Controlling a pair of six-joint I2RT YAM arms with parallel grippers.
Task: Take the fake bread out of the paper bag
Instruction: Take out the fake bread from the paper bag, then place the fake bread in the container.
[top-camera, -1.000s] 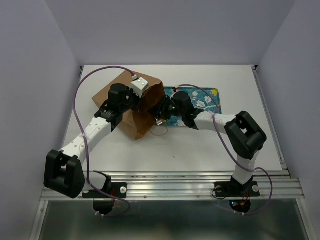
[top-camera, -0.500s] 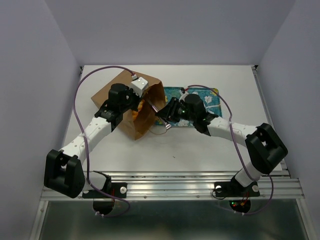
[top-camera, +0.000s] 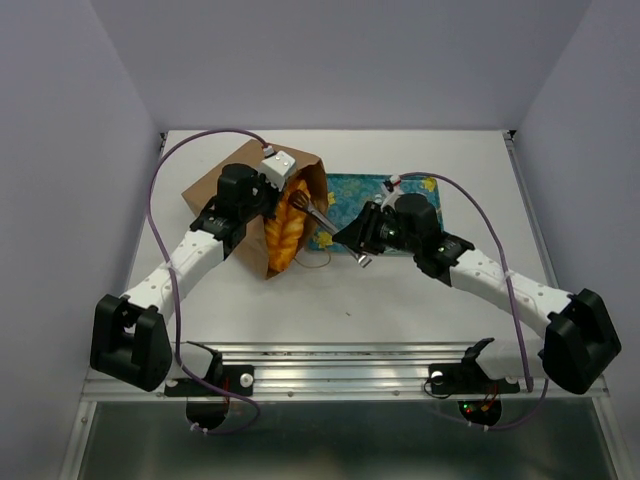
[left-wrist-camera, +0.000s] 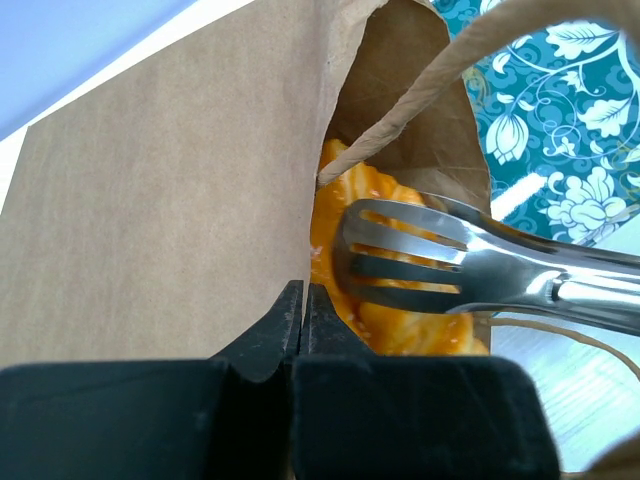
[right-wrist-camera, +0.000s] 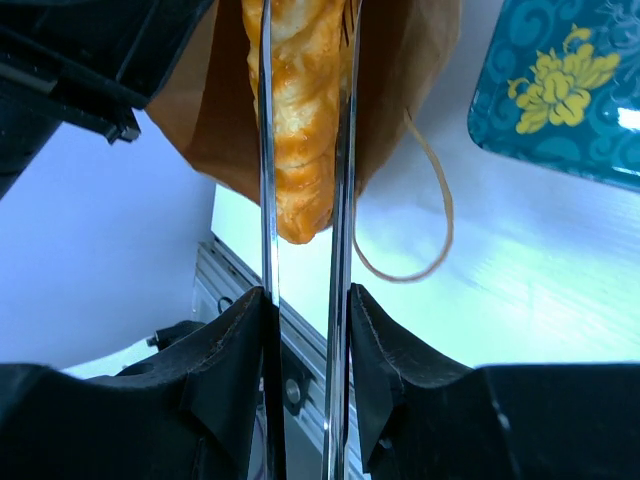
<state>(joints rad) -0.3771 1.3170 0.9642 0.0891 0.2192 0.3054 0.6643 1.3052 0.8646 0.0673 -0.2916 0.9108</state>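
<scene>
The tongs are clamping the loaf. I need to move my right gripper to the right in the top view, then lower it over the teal flowered tray (right-wrist-camera: 590, 90) and release.
The brown paper bag (top-camera: 222, 186) lies on its side at the table's left, mouth toward the tray. My left gripper (left-wrist-camera: 303, 300) is shut on the bag's upper mouth edge (left-wrist-camera: 312, 180), holding it up. My right gripper (right-wrist-camera: 305, 300) is shut on metal tongs (right-wrist-camera: 345, 150). The tongs (top-camera: 318, 216) clamp the long braided loaf of fake bread (top-camera: 282, 228), glossy orange, which sticks halfway out of the bag mouth. In the left wrist view the slotted tong tip (left-wrist-camera: 420, 262) presses on the loaf (left-wrist-camera: 400, 325). I see no other bread.
A teal flowered tray (top-camera: 405, 190) lies just right of the bag, behind my right wrist. The bag's cord handle (right-wrist-camera: 440, 230) loops loosely over the white table below the mouth. Grey walls close in the left, the right and the back.
My right arm has drawn back to the right with the tongs, pulling the braided loaf partly out of the bag mouth. The left gripper has kept its hold on the bag edge.
</scene>
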